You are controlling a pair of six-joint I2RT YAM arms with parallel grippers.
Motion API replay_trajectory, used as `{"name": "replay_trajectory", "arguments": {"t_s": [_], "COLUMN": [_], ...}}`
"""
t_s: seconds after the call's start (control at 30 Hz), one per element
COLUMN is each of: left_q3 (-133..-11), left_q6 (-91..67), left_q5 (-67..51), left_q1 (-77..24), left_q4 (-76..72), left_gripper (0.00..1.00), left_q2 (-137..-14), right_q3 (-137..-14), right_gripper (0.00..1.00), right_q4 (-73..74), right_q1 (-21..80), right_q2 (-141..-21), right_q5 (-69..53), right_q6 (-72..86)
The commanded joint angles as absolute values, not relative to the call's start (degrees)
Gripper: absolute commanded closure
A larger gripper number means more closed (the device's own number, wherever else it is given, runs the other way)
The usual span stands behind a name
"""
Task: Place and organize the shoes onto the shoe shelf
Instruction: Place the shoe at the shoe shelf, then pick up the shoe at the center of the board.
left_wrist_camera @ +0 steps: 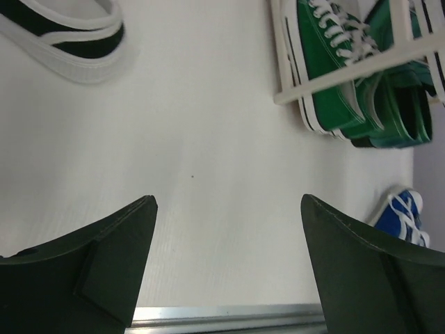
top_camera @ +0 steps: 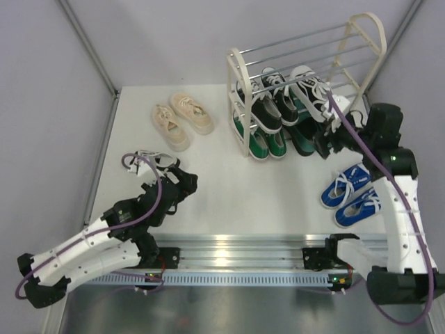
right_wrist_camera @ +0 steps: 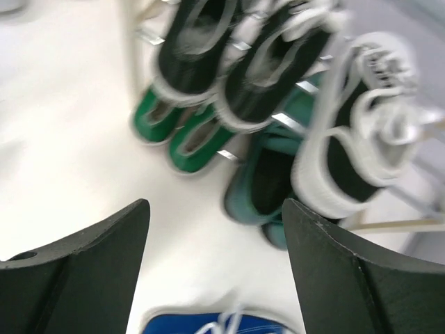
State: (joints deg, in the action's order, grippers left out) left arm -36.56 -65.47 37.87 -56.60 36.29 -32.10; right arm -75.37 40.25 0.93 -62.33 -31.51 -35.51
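My left gripper will move outward and to the left in the top view next, going down onto the upper part of the striped sneaker still lying off the shelf.
The shoe shelf stands at the back right. Two black canvas sneakers and one striped sneaker rest on a middle tier. Green canvas sneakers and dark green loafers sit at the bottom. Blue sneakers lie on the table at the right, and cream sneakers lie behind the centre-left. Another striped sneaker lies by my left gripper, which is open and empty. My right gripper is open and empty in front of the shelf's right half. In the right wrist view it is above the loafers and a blue sneaker.
The left wrist view shows the striped sneaker at top left, the green sneakers behind the shelf frame, and bare white table under the gripper. A metal rail runs along the near edge. Grey walls close in the table.
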Motion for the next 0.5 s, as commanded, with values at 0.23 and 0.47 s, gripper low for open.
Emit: {"name": "replay_trajectory", "arguments": {"t_s": [0.23, 0.47], "left_q3": [-51.2, -50.5], "left_q6": [-69.3, -65.0], "left_q5": [41.4, 25.4], "left_q1": [-40.4, -19.2], "left_q4": [48.9, 38.1], "left_gripper": [0.11, 0.16], "left_q2": [-54.1, -61.2], "right_q3": [-48.0, -45.4], "right_gripper": [0.22, 0.21], "right_q4": [43.4, 44.5], "right_q1": [0.5, -1.4], "right_q2": [-44.8, -41.0], "right_q5": [-51.4, -52.7], "right_q6": [-39.2, -40.6]}}
